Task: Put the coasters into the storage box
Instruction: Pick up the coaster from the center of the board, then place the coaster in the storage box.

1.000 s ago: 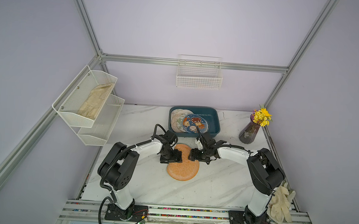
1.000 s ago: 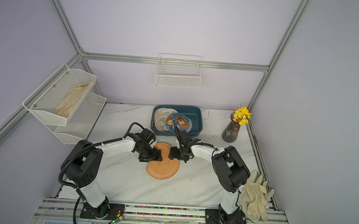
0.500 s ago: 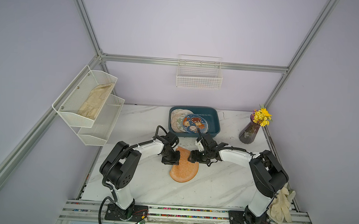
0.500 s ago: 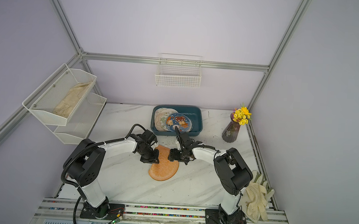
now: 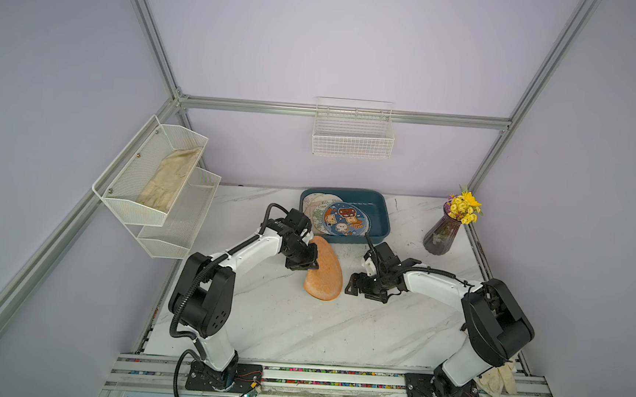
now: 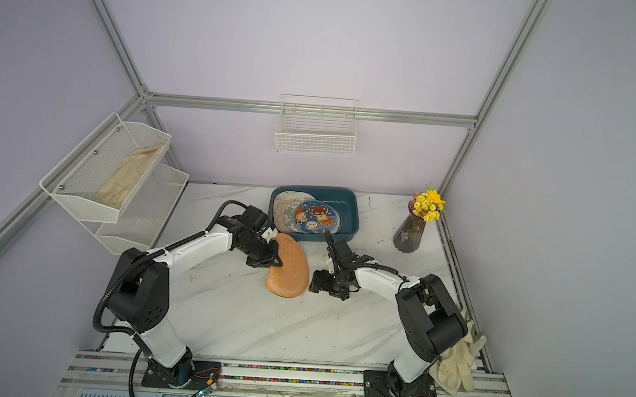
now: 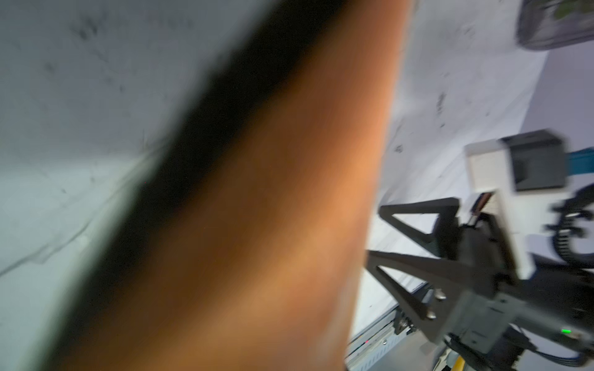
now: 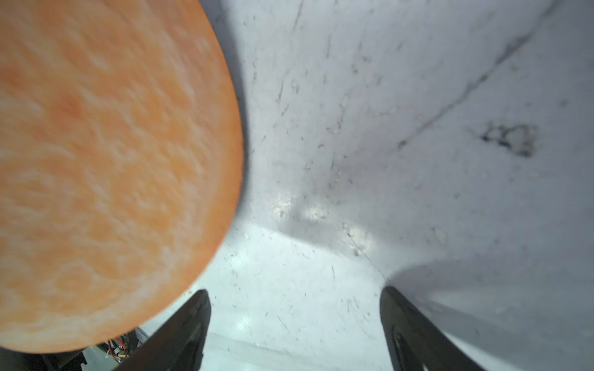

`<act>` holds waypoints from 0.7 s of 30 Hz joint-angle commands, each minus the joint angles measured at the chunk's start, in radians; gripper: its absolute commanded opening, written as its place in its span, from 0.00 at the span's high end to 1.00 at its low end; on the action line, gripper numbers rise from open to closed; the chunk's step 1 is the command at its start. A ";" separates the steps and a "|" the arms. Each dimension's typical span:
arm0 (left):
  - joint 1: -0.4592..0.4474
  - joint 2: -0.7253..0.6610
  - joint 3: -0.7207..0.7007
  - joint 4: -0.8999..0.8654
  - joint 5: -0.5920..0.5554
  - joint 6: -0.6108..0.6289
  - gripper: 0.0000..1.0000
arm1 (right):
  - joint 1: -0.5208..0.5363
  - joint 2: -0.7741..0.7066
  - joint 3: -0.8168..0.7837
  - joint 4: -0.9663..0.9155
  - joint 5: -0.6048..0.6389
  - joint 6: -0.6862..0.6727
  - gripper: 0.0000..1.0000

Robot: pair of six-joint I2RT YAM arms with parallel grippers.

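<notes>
The storage box stands farther outward, so my left gripper will next carry the orange coaster outward, lower it onto the printed coasters inside the storage box (image 5: 383,215) and let it go.
A plain orange coaster (image 5: 327,278) (image 6: 291,278) is tilted up on edge above the marble table, in front of the storage box. My left gripper (image 5: 310,264) (image 6: 276,262) is shut on its left rim; in the left wrist view the coaster (image 7: 273,225) fills the middle and hides my jaws. To the right, my right gripper (image 5: 352,285) (image 6: 316,280) (image 8: 294,298) (image 7: 376,233) is open and empty, apart from the coaster (image 8: 112,160). The teal storage box (image 5: 383,215) (image 6: 353,209) stands at the back with printed coasters (image 5: 345,218) (image 6: 315,216) inside.
A dark vase of yellow flowers (image 5: 445,235) stands at the back right. A white mesh two-tier shelf (image 5: 156,192) hangs on the left wall, and a wire basket (image 5: 352,136) hangs on the back wall. A pale glove (image 5: 499,380) lies at the front right.
My left gripper shut on the orange coaster's rim and raised it from flat to steeply tilted. My right gripper opened wider and drew back to the right, away from the coaster.
</notes>
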 commanded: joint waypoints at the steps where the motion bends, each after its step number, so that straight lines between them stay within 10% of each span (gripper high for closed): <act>1: 0.017 0.031 0.205 -0.003 0.061 0.013 1.00 | -0.016 -0.056 -0.012 -0.043 -0.015 0.031 0.15; 21: 0.081 0.597 0.934 0.093 0.052 -0.050 0.97 | -0.083 -0.087 0.011 -0.069 -0.057 0.046 0.14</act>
